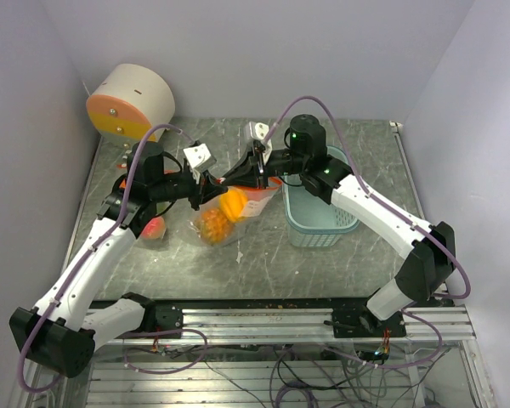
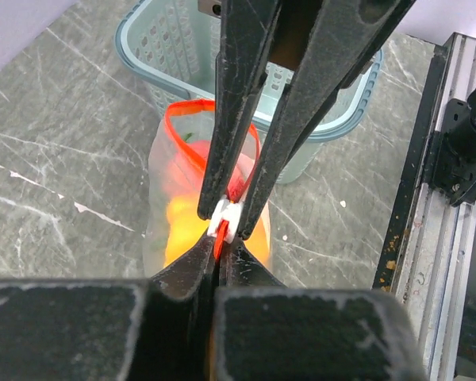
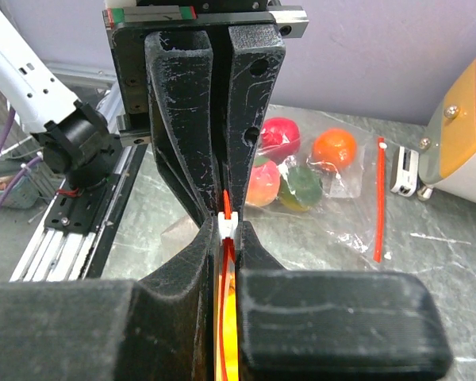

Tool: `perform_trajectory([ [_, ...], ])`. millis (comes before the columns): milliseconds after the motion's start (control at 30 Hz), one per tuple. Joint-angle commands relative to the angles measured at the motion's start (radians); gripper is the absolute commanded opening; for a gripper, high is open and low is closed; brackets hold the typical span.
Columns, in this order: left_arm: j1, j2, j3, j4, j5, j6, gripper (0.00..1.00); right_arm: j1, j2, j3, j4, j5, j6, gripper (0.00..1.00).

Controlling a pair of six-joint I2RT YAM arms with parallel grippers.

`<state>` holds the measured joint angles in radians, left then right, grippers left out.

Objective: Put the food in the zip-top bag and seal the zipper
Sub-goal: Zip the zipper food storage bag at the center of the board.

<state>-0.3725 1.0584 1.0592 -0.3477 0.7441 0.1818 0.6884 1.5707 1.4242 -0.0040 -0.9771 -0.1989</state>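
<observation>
The red zipper is still open beside the basket, so the robot's right gripper needs to pull the white slider (image 2: 226, 222) to the basket-side end next and let go of it there.
A clear zip-top bag (image 1: 225, 212) with a red zipper (image 2: 192, 151) hangs between my two grippers, which meet tip to tip. Orange and yellow food (image 2: 178, 226) shows inside it. My left gripper (image 2: 220, 252) is shut on the red zipper strip; it also shows in the top view (image 1: 211, 183). My right gripper (image 3: 230, 234) is shut on the white slider (image 2: 226, 222) right against the left fingertips; it also shows in the top view (image 1: 255, 174). More food, red, orange, peach and green (image 3: 297, 163), lies in a clear plastic bag on the table by the left arm (image 1: 153, 226).
A pale teal slatted basket (image 1: 319, 212) stands just right of the bag. A round cream and orange object (image 1: 129, 102) lies at the back left. The red zipper of the other food bag (image 3: 378, 198) lies on the table beside it. A metal rail (image 1: 272, 319) runs along the near edge.
</observation>
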Motion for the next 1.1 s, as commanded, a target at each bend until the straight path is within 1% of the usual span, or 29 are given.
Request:
perform_trajectory([
  [0,0.02,-0.033,0.009,-0.007,-0.035,-0.022,0.07,-0.013,-0.032,-0.022,-0.011,0.027,-0.04,0.0],
  [267,0.057,-0.094,0.006,0.011,-0.135,-0.024,0.07,-0.056,-0.045,-0.063,-0.07,0.037,-0.096,0.0],
  [433,0.071,-0.093,0.034,-0.036,-0.178,0.016,0.07,-0.09,-0.055,-0.104,-0.092,0.042,-0.111,0.0],
  [567,0.081,-0.098,0.041,-0.059,-0.252,0.053,0.07,-0.137,-0.065,-0.146,-0.091,0.064,-0.111,0.0],
  [700,0.088,-0.104,0.028,-0.032,-0.32,0.055,0.07,-0.189,-0.077,-0.201,-0.086,0.072,-0.111,0.0],
  [767,0.092,-0.108,0.021,-0.008,-0.371,0.051,0.07,-0.224,-0.086,-0.229,-0.095,0.093,-0.125,0.0],
  [867,0.095,-0.104,0.015,0.021,-0.425,0.05,0.07,-0.237,-0.092,-0.253,-0.128,0.148,-0.168,0.0],
  [1067,0.096,-0.083,0.01,0.052,-0.43,0.042,0.07,-0.26,-0.091,-0.273,-0.131,0.227,-0.184,0.0],
])
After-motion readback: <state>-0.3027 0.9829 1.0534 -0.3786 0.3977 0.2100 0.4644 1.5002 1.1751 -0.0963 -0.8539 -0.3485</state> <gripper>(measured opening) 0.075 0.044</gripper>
